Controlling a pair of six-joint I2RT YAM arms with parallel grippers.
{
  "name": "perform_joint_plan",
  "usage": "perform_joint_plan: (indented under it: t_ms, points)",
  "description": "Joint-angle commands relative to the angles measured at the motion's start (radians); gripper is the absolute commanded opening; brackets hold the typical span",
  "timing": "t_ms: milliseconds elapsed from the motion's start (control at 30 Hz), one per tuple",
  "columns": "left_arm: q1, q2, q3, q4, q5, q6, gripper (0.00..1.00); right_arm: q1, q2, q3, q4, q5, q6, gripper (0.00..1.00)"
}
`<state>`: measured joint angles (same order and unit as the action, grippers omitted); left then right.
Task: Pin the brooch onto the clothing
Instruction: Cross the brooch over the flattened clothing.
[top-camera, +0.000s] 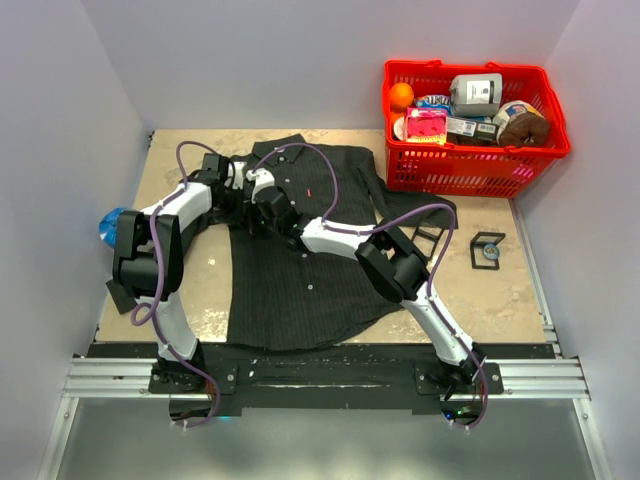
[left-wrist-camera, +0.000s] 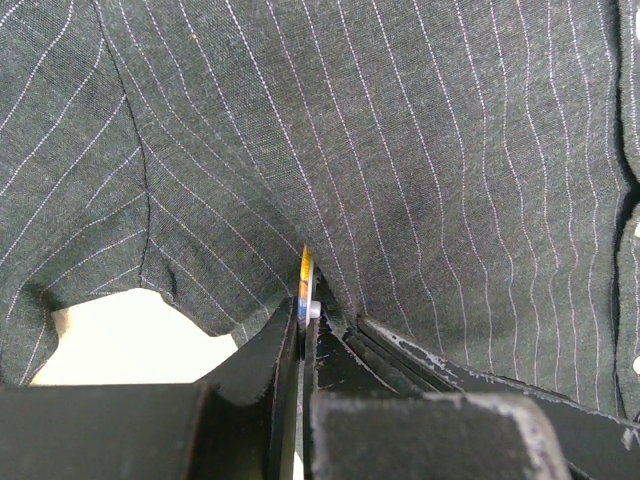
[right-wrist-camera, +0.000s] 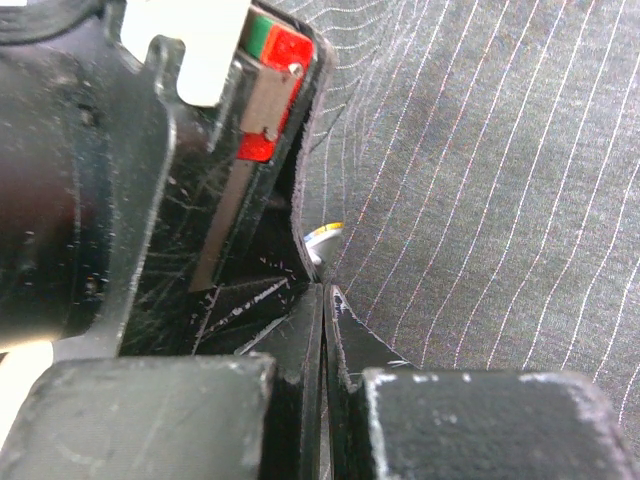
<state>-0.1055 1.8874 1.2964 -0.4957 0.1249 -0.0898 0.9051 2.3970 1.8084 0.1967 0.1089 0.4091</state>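
The left gripper turns toward the shirt's button row next, keeps the brooch at the raised fold (left-wrist-camera: 310, 236) and lets go there, since the disc's edge already touches that cloth.
The clothing (top-camera: 300, 270), a dark pinstriped shirt, lies spread flat on the table. Both arms meet over its upper left chest. My left gripper (top-camera: 243, 180) is shut on the brooch (left-wrist-camera: 306, 285), a thin disc seen edge-on with a yellow and blue rim and a white stud behind. The disc's edge pokes into a raised fold of shirt (left-wrist-camera: 400, 180). My right gripper (right-wrist-camera: 323, 292) is shut, its tips close below the brooch (right-wrist-camera: 327, 236) and against the left gripper's finger (right-wrist-camera: 200, 200). Nothing shows between the right jaws. From above the brooch is hidden.
A red basket (top-camera: 470, 160) of groceries stands at the back right. Two small black frames (top-camera: 490, 245) lie right of the shirt, one holding a blue disc. A blue object (top-camera: 108, 226) sits at the table's left edge. Walls close in on three sides.
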Motion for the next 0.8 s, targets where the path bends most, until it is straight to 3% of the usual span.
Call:
perform_joint_plan:
  t_ms: [0, 767]
  points:
    - [-0.003, -0.02, 0.029, 0.016, 0.002, -0.007, 0.0, 0.0, 0.001, 0.063, -0.016, -0.021, 0.013, 0.0]
    - [0.036, -0.105, -0.035, 0.135, 0.105, -0.062, 0.0, 0.0, 0.033, 0.058, -0.046, -0.034, 0.014, 0.0]
